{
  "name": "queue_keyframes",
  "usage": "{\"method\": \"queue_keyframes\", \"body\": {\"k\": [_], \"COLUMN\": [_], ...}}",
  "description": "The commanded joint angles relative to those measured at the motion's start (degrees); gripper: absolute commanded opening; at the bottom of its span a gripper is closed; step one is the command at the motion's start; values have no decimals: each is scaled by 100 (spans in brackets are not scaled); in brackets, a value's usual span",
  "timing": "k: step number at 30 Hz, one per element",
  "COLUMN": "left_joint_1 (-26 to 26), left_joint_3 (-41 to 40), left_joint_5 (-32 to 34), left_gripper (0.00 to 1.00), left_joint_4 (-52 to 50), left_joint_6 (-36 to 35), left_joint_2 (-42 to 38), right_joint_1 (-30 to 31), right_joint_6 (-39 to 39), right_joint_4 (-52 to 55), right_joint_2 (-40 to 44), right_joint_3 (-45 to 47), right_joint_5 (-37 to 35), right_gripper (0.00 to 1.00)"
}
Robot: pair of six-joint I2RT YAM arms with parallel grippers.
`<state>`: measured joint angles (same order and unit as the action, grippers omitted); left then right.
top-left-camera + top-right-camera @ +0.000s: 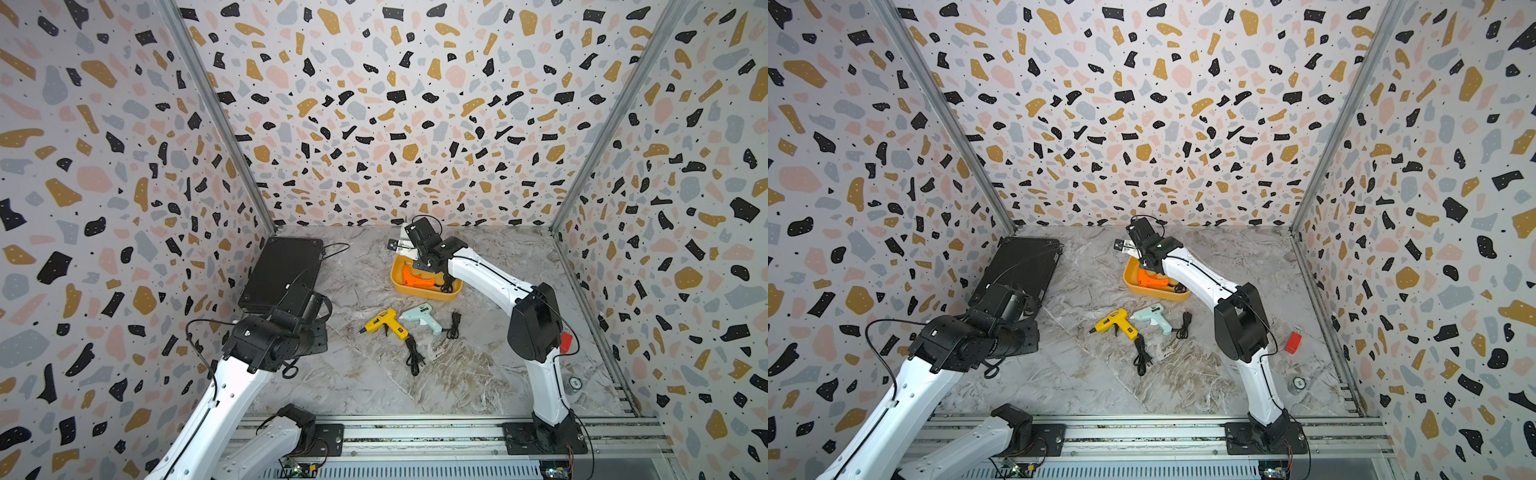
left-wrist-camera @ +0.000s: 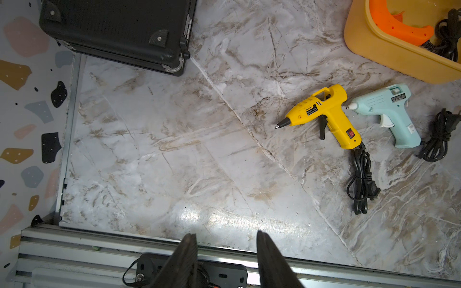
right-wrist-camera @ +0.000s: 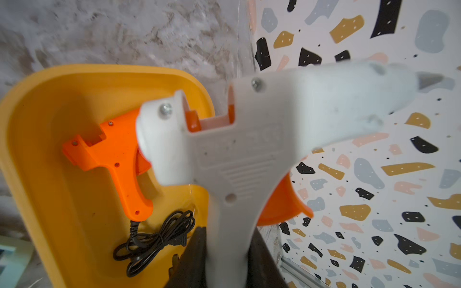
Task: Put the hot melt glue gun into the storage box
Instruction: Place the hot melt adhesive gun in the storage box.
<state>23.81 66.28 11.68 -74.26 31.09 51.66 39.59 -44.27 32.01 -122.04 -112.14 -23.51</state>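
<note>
Next, my right gripper needs to move back and down to release the white gun reaching past the box's far rim, since the box's inside lies below and back of it.
My right gripper is shut on the handle of a white hot melt glue gun with an orange trigger. It holds the gun in the air over the far end of the mustard-yellow storage box; the gun shows in both top views. An orange glue gun and its coiled black cord lie inside the box. A yellow glue gun and a light blue glue gun lie on the marble table in front of the box. My left gripper is open and empty above the table's front left.
A flat black case lies at the back left, close to my left arm. The two loose guns trail black cords. A red block and a small round object sit near the right wall. A metal rail runs along the front edge.
</note>
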Motion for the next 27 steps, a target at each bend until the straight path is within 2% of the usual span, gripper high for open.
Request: {"method": "queue_keyframes", "body": {"k": [1,6,17,27], "left_joint_1": [31,27,27,27], "left_joint_3": [158,144,113,139], "left_joint_5": [185,224,208,216], "left_gripper": [43,43,43,43], "left_joint_4": [-8,25,137,121], "left_joint_6": [-73,-106,-216,-287], "left_joint_2": [47,117,300,373], "right_joint_1": [-61,-83,-75,-75], "right_joint_6": [-79,22,174,28], "right_joint_4": [-162,16,204,614], "right_joint_2": [101,-56,120,33], "right_joint_3": [-309,-127,1042,1164], "right_joint_5": [188,436,968,1286], "right_gripper": [0,0,0,0]}}
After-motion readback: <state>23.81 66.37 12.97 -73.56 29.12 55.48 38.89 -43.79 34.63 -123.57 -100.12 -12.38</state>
